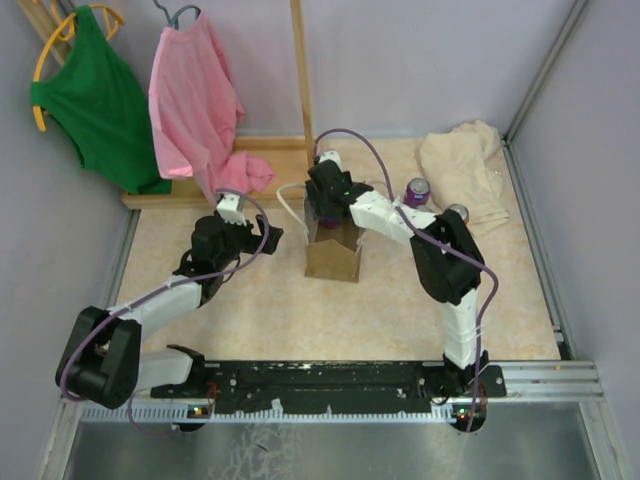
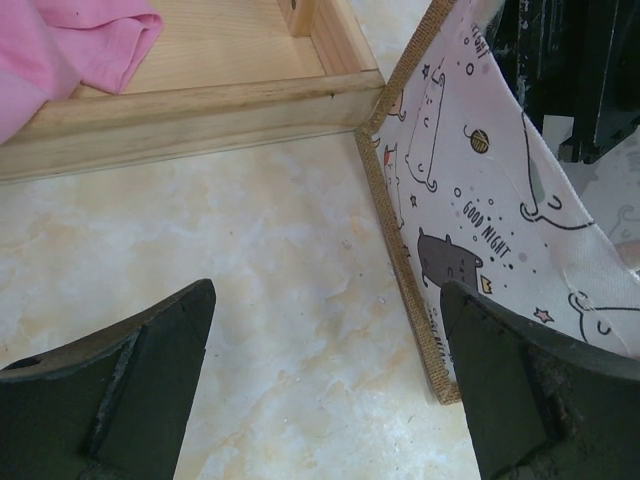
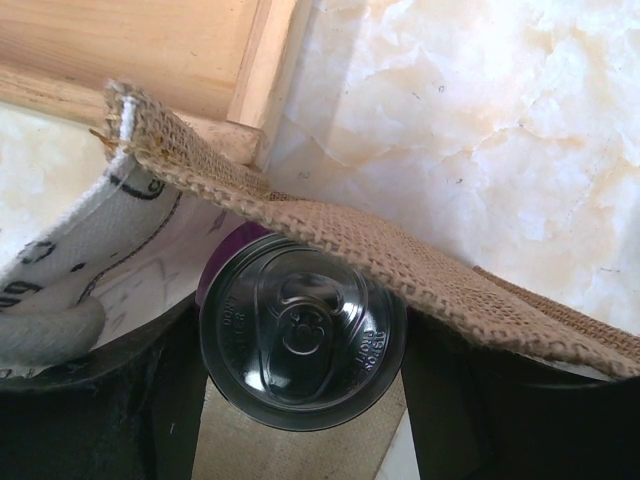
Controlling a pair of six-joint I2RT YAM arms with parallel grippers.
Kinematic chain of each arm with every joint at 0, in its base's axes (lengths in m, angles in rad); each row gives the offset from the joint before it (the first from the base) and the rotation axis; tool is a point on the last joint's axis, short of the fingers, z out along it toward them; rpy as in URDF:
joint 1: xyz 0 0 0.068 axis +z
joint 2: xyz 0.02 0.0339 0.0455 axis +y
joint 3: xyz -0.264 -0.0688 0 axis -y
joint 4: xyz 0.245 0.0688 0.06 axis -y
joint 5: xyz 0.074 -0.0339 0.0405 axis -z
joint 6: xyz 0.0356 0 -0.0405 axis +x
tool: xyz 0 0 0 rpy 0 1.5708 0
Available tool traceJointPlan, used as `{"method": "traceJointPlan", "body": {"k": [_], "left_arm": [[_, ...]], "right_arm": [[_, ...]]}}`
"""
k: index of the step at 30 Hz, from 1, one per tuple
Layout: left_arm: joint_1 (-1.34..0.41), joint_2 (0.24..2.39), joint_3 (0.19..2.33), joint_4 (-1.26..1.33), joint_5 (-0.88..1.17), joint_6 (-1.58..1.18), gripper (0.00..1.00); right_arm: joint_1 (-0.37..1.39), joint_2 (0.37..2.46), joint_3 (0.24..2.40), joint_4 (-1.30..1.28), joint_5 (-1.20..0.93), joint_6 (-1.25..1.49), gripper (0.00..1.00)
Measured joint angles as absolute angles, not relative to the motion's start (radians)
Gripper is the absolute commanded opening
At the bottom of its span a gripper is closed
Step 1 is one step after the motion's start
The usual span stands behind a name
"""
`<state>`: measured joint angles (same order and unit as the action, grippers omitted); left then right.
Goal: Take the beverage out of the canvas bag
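My right gripper should next move up from the bag (image 1: 333,255), to the right in the top view and down to the tabletop beside it, where there is clear space to release the can.
The tan canvas bag (image 1: 333,255) stands mid-table with a white loop handle (image 1: 290,207) on its left. My right gripper (image 1: 325,210) reaches into the bag's mouth from above. In the right wrist view its fingers are shut on the sides of a purple beverage can (image 3: 300,335), whose silver top faces the camera, partly under the burlap rim (image 3: 400,262). My left gripper (image 1: 263,237) is open and empty just left of the bag. In the left wrist view the bag's cat-print lining (image 2: 480,200) lies by the right finger (image 2: 520,390).
Two more cans (image 1: 417,192) (image 1: 457,212) stand at the back right beside a cream cloth (image 1: 465,165). A wooden rack base (image 1: 200,185) with pink (image 1: 195,100) and green (image 1: 95,95) garments lies behind the bag; it shows in the left wrist view (image 2: 200,110).
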<state>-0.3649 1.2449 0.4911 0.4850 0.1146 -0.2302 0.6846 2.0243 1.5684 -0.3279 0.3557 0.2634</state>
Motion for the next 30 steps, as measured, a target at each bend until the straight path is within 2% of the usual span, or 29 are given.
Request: {"method": "traceJointPlan", "body": {"k": [8, 21, 30], "left_arm": [[-0.365, 1.241, 0.491, 0.485, 0.115, -0.231, 1.0], [-0.365, 1.236, 0.491, 0.485, 0.115, -0.231, 1.0], [-0.365, 1.236, 0.491, 0.486, 0.116, -0.231, 1.0]], "right_arm": [[0.69, 1.975, 1.578, -0.383, 0.337, 0.23, 0.0], [0.714, 1.789, 1.744, -0.46, 0.345, 0.189, 0.0], [0.719, 1.643, 1.836, -0.506, 0.547, 0.088, 0.0]]}}
